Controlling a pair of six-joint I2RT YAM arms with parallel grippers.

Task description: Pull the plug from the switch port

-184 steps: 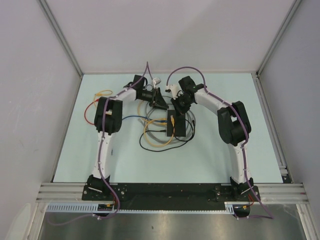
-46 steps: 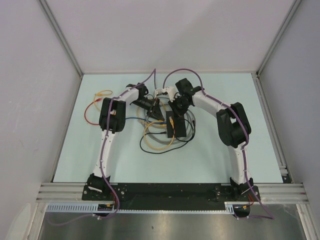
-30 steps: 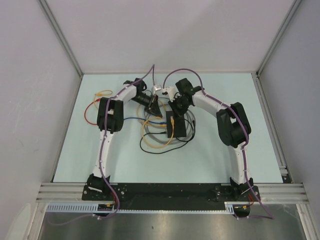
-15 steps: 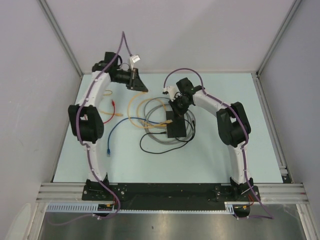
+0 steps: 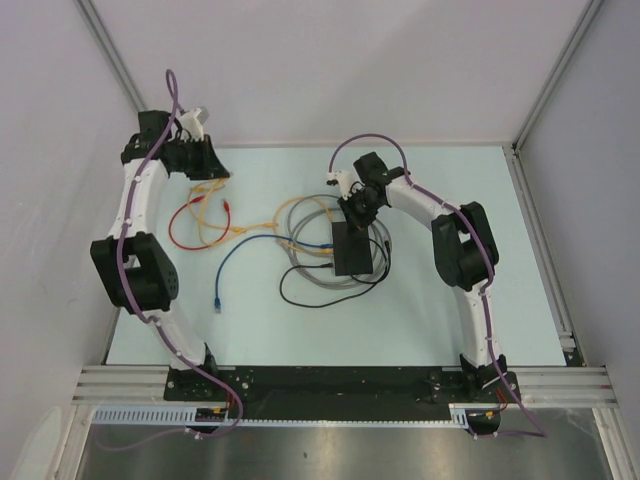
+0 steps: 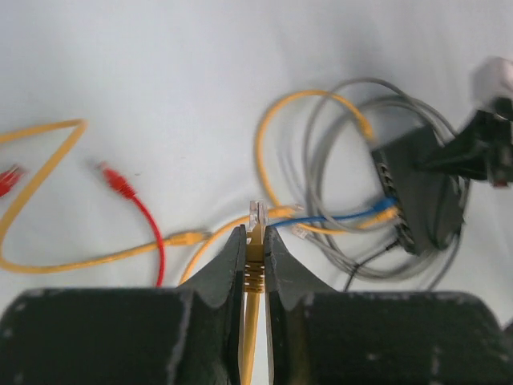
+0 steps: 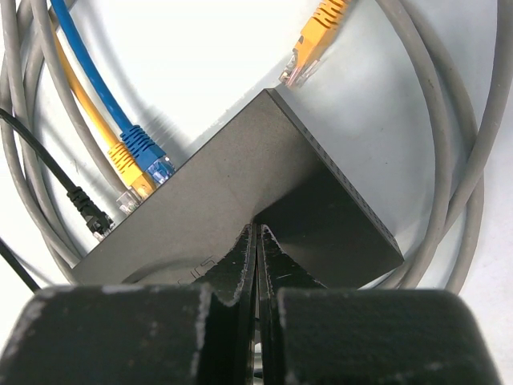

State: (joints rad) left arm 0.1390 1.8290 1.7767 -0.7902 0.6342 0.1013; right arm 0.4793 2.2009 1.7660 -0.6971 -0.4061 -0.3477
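Note:
My left gripper is about to move slightly to the left in the overhead view, away from the switch (image 5: 352, 250), and then open, because the yellow plug is already out.
The switch (image 5: 352, 250), a flat black box, lies mid-table among coiled cables; it also shows in the left wrist view (image 6: 425, 192). My right gripper (image 5: 356, 213) is shut, its tips (image 7: 256, 228) pressed down on the switch's top (image 7: 240, 188). A blue plug (image 7: 150, 154) and a yellow plug (image 7: 128, 172) sit in the switch's ports. My left gripper (image 5: 205, 168) is high at the back left, far from the switch. It is shut (image 6: 255, 233) on a yellow plug (image 6: 256, 218) whose clear tip sticks out beyond the fingers.
Grey cable coils (image 5: 300, 262) and a black cable (image 5: 300, 298) ring the switch. A red cable (image 5: 183, 215) and yellow cable (image 5: 240, 229) lie at left. A blue cable (image 5: 228, 262) ends loose. A loose orange plug (image 7: 314, 42) lies beside the switch. Walls and frame posts close in.
My left arm has swung from beside the switch to the back-left corner, carrying the yellow plug and trailing its cable leftward. The right gripper has stayed on the switch.

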